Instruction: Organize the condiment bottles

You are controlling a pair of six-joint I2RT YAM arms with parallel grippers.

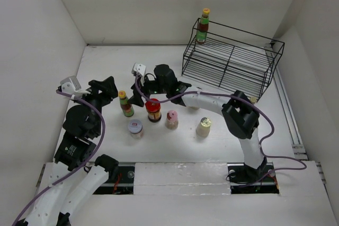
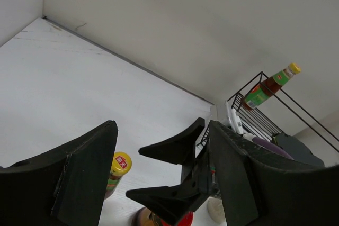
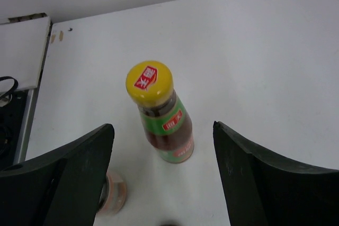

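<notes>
I will next move the open fingers of my right gripper to the left in the top view, so that they straddle the bottle's neck under the yellow cap (image 1: 124, 100) (image 3: 159, 109).
A slim yellow-capped dark sauce bottle (image 1: 125, 104) stands upright on the white table. In the right wrist view it (image 3: 161, 115) stands just ahead of my open fingers, untouched. My right gripper (image 1: 139, 97) (image 3: 163, 128) is open and empty beside it. My left gripper (image 1: 108, 87) (image 2: 161, 129) is open and empty, left of the same bottle (image 2: 121, 165). A red-lidded jar (image 1: 153, 110), pink-capped shaker (image 1: 171, 119), cream-capped shaker (image 1: 204, 127) and pale-lidded jar (image 1: 135, 128) stand nearby. A second yellow-capped bottle (image 1: 203, 26) (image 2: 270, 86) stands on the rack's top corner. The other yellow-capped bottle is mostly hidden behind my right arm.
The black wire rack (image 1: 230, 62) stands at the back right against the wall. White walls close in the table on the left, back and right. My right arm (image 1: 212, 104) stretches across the table above the shakers.
</notes>
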